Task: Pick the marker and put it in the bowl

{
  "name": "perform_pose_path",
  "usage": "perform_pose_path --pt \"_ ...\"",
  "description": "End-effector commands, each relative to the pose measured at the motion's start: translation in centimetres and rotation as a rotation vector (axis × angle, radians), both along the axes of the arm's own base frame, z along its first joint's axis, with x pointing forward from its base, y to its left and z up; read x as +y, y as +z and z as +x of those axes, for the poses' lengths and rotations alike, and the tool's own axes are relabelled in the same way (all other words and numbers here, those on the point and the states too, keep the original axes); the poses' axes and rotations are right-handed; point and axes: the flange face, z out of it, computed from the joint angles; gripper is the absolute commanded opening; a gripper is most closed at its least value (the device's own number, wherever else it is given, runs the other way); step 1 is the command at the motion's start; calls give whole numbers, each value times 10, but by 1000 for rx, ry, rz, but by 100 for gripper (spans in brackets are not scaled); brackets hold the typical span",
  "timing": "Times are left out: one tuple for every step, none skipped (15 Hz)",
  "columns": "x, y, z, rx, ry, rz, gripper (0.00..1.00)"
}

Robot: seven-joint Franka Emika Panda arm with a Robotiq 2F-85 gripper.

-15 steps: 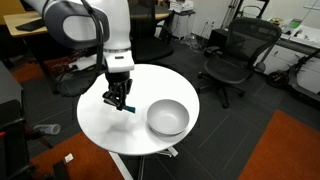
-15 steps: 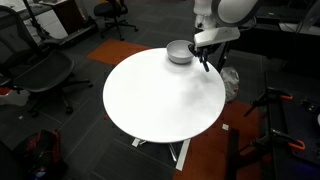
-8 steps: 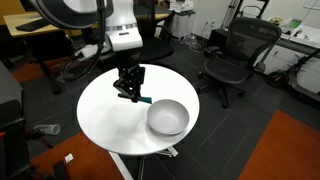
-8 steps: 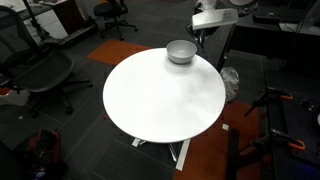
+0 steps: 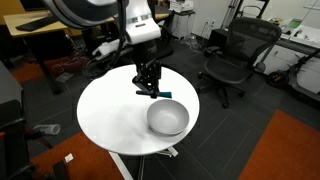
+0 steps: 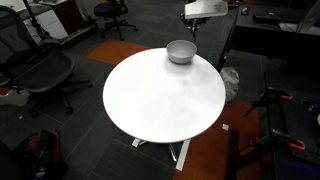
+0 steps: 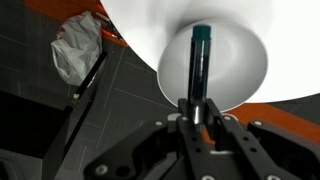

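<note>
The fingers still hang beside the bowl's rim, so my gripper next moves over the open inside of the bowl [image 5: 168, 118] [image 7: 240, 70] and down to release the marker.
My gripper [image 7: 198, 118] is shut on the teal-blue marker [image 7: 199, 66], which sticks out from the jaws with its teal end forward. In the wrist view the marker lies over the light grey-white bowl [image 7: 240, 70]. In an exterior view the gripper [image 5: 152, 91] hangs in the air just beside the bowl [image 5: 168, 118], with the marker [image 5: 166, 96] showing as a small teal tip near the bowl's far rim. In the other exterior view the bowl [image 6: 181, 51] sits at the far edge of the round white table [image 6: 160, 100]; the fingers are barely visible there.
Black office chairs [image 5: 235, 55] stand beyond the table, and another chair [image 6: 40, 70] is at its side. A crumpled white bag [image 7: 75, 48] lies on the floor near the table's edge. Desks [image 5: 40, 25] stand behind the arm.
The gripper has risen and moved across the table from its middle towards the bowl, carrying the marker. The marker now hangs by the bowl's rim.
</note>
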Motion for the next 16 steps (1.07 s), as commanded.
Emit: perform_pose_path --pt "-13 -10 20 -52 4 -14 5" --pt "-15 -15 25 -64 7 -7 5" --pt "-18 -21 29 -69 8 -2 5" --pt "-19 -26 33 -74 10 0 5" --pt "-21 -32 36 -73 10 3 5" --pt "-23 -37 40 -75 10 6 5" --pt "-24 -41 43 -76 6 9 5" --pt "-25 -44 46 -77 -1 13 5" --pt "-27 -47 49 -76 -7 15 5" --pt "-28 -49 52 -76 -13 18 5" --pt "-29 -51 54 -78 -19 20 5" --pt "-29 -52 57 -81 -23 22 5" --pt "-30 -53 60 -81 -25 25 16" --pt "-30 -54 62 -85 -30 28 44" --pt "-31 -54 64 -85 -34 27 45" --pt "-31 -55 65 -87 -35 28 51"
